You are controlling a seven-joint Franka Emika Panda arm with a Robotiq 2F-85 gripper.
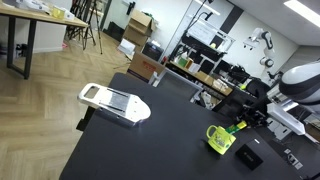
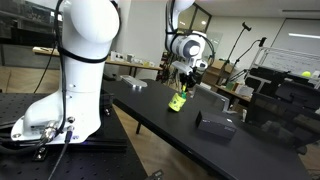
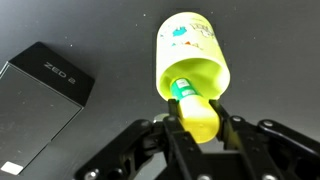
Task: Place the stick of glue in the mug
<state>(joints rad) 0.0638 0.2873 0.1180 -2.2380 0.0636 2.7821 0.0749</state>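
Note:
Next, my gripper moves down to level the mug and release the stick. The mug leans just below my gripper with the green end of the stick in the mug's opening (image 1: 230,134) (image 3: 206,77).
The lime yellow-green mug (image 3: 193,55) is tilted on the black table; in the wrist view I look down into its mouth, with faint print on its side. It also shows in both exterior views (image 1: 219,139) (image 2: 177,102). My gripper (image 3: 200,122) is shut on the stick of glue (image 3: 197,110): the lime-yellow body sits between the fingers and the green end reaches into the mug's opening. In an exterior view the gripper (image 1: 243,122) hangs just over the mug's rim, and in the other exterior view it (image 2: 184,85) is right above the mug.
A flat black box labelled ZED 2 (image 3: 40,92) lies on the black table (image 1: 160,145) beside the mug, also seen in both exterior views (image 1: 249,157) (image 2: 215,124). A white slicer-like tool (image 1: 113,101) lies further along the table. Office clutter stands beyond the table edges.

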